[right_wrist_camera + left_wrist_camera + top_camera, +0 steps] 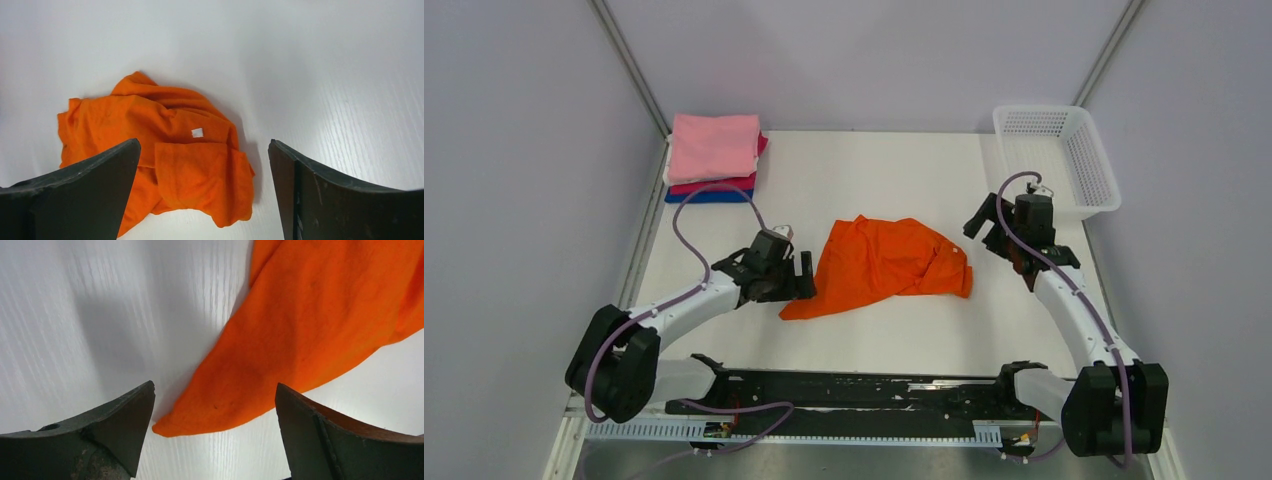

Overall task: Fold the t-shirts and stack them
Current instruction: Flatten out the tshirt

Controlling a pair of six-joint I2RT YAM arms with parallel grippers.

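My left gripper is open, and the shirt's near corner (802,308) (212,412) lies below and back of it, narrowing between the open fingers. It should go down and slightly back to close on that corner.
A crumpled bright orange t-shirt (886,262) lies in the middle of the white table. My left gripper (805,277) is open at the shirt's left edge, just above its near-left corner, which lies flat between the fingers in the left wrist view (260,365). My right gripper (986,228) is open and empty, a little right of the shirt; the right wrist view shows the bunched shirt (170,155) with a small white label ahead of the fingers. A stack of folded t-shirts (714,155), light pink on top over white, magenta and blue, sits at the far left corner.
A white plastic mesh basket (1056,158) stands at the far right corner, just behind my right gripper. Grey walls close in the table on the left, back and right. A black rail runs along the near edge between the arm bases.
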